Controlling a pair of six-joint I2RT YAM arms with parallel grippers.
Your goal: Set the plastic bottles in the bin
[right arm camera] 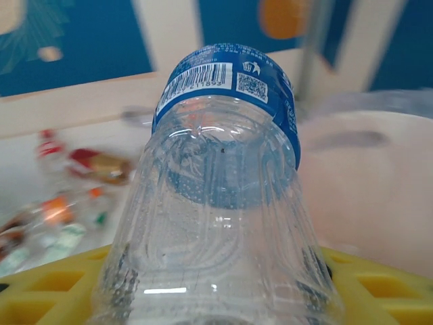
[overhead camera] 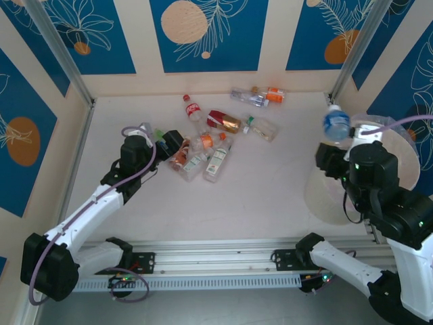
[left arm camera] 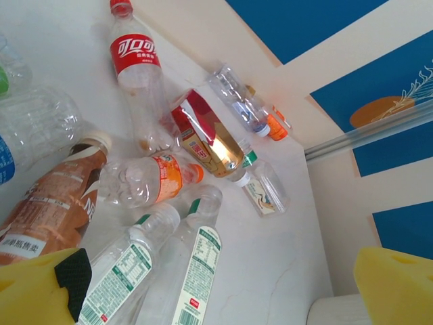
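My right gripper needs to swing over the bin's opening (overhead camera: 406, 160), tipping its fingers downward to release the clear blue-labelled bottle (overhead camera: 336, 125), since that opening lies below and beside it.
Several plastic bottles lie in a cluster at the table's middle: a red-labelled cola bottle (overhead camera: 193, 108) (left arm camera: 135, 61), a crushed red-and-gold one (overhead camera: 224, 120) (left arm camera: 206, 139), an orange-labelled one (left arm camera: 152, 179), a brown one (left arm camera: 51, 210) and two clear ones with green-white labels (overhead camera: 218, 159) (left arm camera: 196, 271). My left gripper (overhead camera: 169, 141) (left arm camera: 216, 291) is open at the cluster's left edge, and those two clear bottles lie between its yellow fingers. My right gripper (overhead camera: 335, 152) (right arm camera: 223, 291) is shut on a clear blue-labelled bottle (overhead camera: 336, 125) (right arm camera: 223, 169), held up at the left rim of the bin (overhead camera: 321, 196) (right arm camera: 379, 189).
Two more bottles, one with an orange label (overhead camera: 260, 96) (left arm camera: 250, 108), lie by the back wall. A small flat clear flask (overhead camera: 260, 127) (left arm camera: 264, 189) sits right of the cluster. Metal posts stand in both back corners. Bare table lies between the cluster and the bin.
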